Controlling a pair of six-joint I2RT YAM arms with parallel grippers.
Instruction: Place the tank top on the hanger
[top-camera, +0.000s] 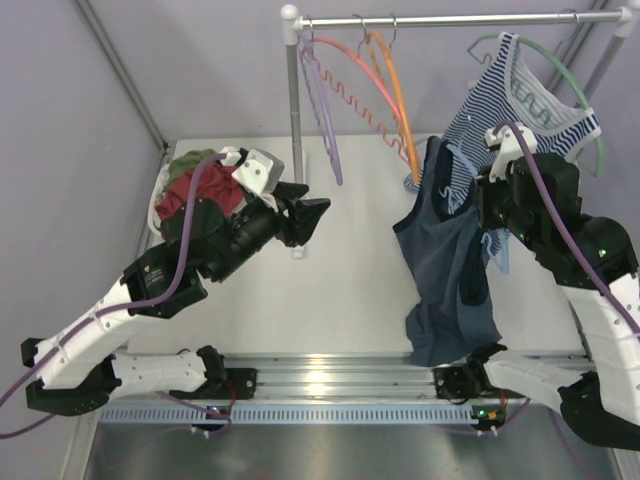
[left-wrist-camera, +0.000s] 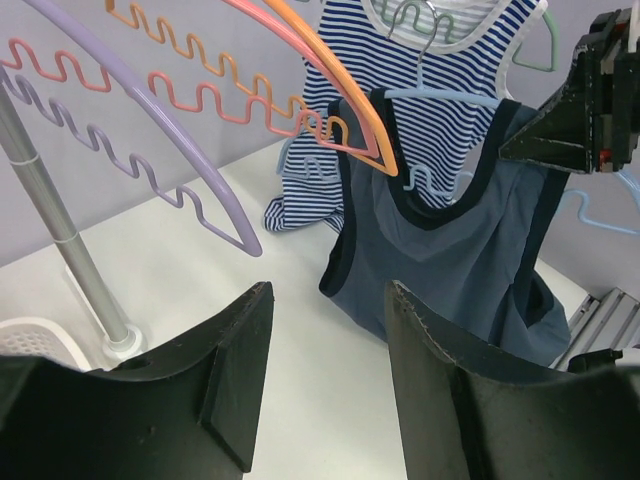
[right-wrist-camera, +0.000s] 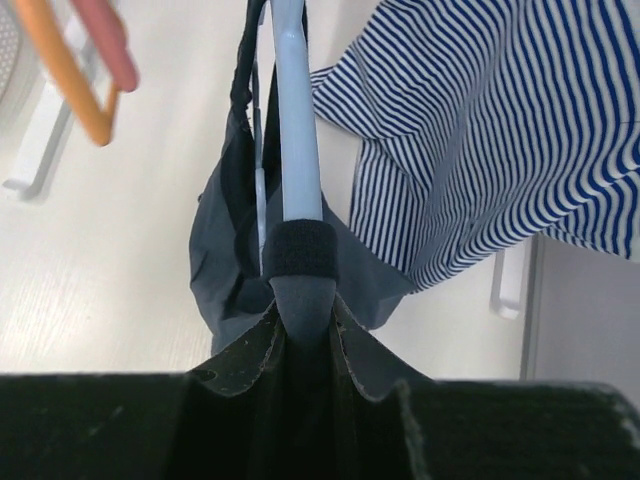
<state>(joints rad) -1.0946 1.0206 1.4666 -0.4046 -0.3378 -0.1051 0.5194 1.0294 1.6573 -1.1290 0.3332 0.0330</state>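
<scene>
I need to move my right gripper outward next, to the bare part of the bar (top-camera: 522, 18) beside the green hanger, and let go of the light-blue hanger there, because the tank top is hanging on it.
The dark navy tank top (top-camera: 445, 270) hangs off the table at the right, draped over the light-blue hanger (right-wrist-camera: 295, 120). My right gripper (right-wrist-camera: 305, 305) is shut on one end of that hanger, just below a black band wrapped round it. In the left wrist view the tank top (left-wrist-camera: 450, 260) hangs with the hanger's bar (left-wrist-camera: 450, 96) crossing above its neckline, and the right gripper (left-wrist-camera: 590, 100) is at the far right. My left gripper (top-camera: 318, 215) is open and empty, held above the table left of the garment; its fingertips (left-wrist-camera: 410, 300) point toward the top without touching it.
A clothes rail (top-camera: 450, 20) on a pole (top-camera: 294, 130) carries purple (top-camera: 322, 110), pink and orange hangers (top-camera: 395, 90). A striped tank top (top-camera: 520, 100) hangs on a green hanger behind my right arm. A white basket (top-camera: 160, 190) at the left holds red and green garments.
</scene>
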